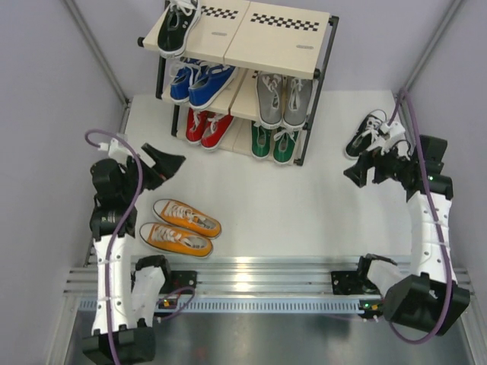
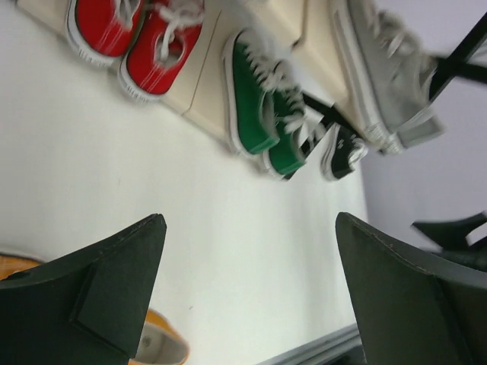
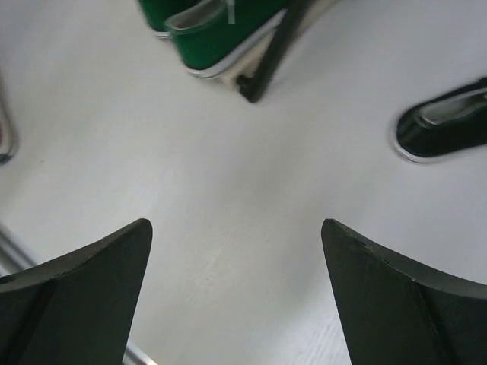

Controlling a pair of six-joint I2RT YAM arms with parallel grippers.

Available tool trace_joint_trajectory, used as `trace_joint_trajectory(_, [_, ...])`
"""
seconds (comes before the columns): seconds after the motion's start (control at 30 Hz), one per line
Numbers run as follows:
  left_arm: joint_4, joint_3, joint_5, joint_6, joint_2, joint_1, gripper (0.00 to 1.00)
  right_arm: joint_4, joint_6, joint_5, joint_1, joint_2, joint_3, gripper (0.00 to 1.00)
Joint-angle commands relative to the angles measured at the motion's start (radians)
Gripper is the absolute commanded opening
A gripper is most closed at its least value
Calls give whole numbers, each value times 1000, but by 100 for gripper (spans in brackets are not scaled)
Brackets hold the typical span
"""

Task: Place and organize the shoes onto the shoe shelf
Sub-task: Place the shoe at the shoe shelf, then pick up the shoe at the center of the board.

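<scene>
My right gripper next moves outward and lower over the black shoe's laced middle on the tabletop, because that shoe still lies off the shelf (image 1: 285,46).
The shoe shelf (image 1: 285,46) stands at the back of the table. One black shoe (image 1: 179,26) lies on its top tier. Blue shoes (image 1: 199,80) and grey shoes (image 1: 283,99) fill the middle tier, red shoes (image 1: 205,128) and green shoes (image 1: 274,141) the bottom. An orange pair (image 1: 181,226) lies on the table at front left. Just behind it my left gripper (image 1: 169,169) (image 2: 249,220) hovers open and empty. Another black shoe (image 1: 365,133) (image 3: 445,125) lies on the table at the right. My right gripper (image 1: 358,171) (image 3: 236,224) stands open just in front of it.
A metal rail (image 1: 259,270) runs along the near table edge between the arm bases. Slanted frame poles (image 1: 95,49) and grey walls close in both sides. The shelf's front right leg (image 3: 270,57) stands ahead of the right gripper.
</scene>
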Motion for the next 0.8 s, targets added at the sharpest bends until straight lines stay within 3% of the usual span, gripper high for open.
trace_joint_trajectory(0.0, [56,-143,71,132,-128,1,98,99,145,390,-16,54,91,92])
trace_joint_trajectory(0.27, [69,-374,155,109,-291,-16,98,309,508,738,19,385,205,88])
trace_joint_trajectory(0.33, [69,-392,192,95,-311,-18,98,335,526,768,44,505,236,87])
trace_joint_trajectory(0.4, [69,-409,206,72,-319,-16,98,365,532,782,45,583,293,79])
trace_joint_trajectory(0.77, [69,-434,284,25,-279,-16,98,432,625,783,59,949,534,76])
